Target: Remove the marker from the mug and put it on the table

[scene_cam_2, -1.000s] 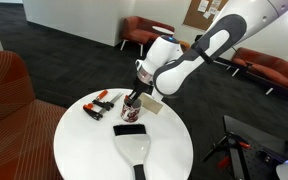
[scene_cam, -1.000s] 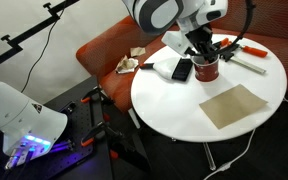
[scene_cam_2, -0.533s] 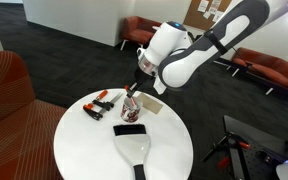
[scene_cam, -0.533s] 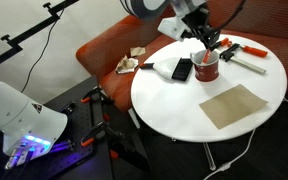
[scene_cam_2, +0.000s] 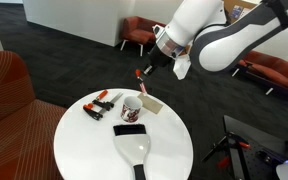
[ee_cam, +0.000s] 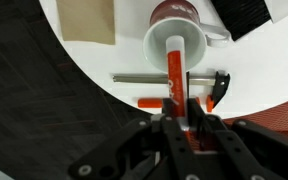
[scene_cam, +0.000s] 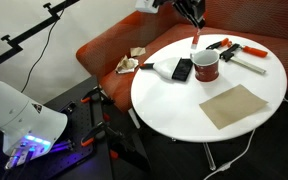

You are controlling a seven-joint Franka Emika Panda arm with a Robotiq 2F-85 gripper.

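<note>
The gripper comes back and down to the bare table beside the tan mat next, since this clear spot lies below it, back toward my base.
The dark red mug (scene_cam: 206,66) stands upright on the round white table (scene_cam: 174,112). It also shows in the other exterior view (scene_cam_2: 131,108) and from above in the wrist view (ee_cam: 176,38). My gripper (scene_cam_2: 156,62) is shut on the marker (scene_cam_2: 142,78) and holds it in the air above the mug, clear of the rim. The marker looks pale in an exterior view (scene_cam: 195,40) and reddish in the wrist view (ee_cam: 174,68), where it runs out between my fingertips (ee_cam: 180,112) towards the mug's mouth. The arm is mostly cut off at the top in an exterior view.
On the table lie a flat black block (scene_cam: 182,69), a tan square mat (scene_cam: 234,104), red-and-black clamps (scene_cam: 232,46) and a grey stick with a red end (scene_cam: 246,62). A white object (scene_cam_2: 134,152) lies near the front edge. An orange sofa (scene_cam: 104,50) stands behind.
My gripper has risen from the mug's mouth, lifting the marker up out of the mug. The mug has stayed in place.
</note>
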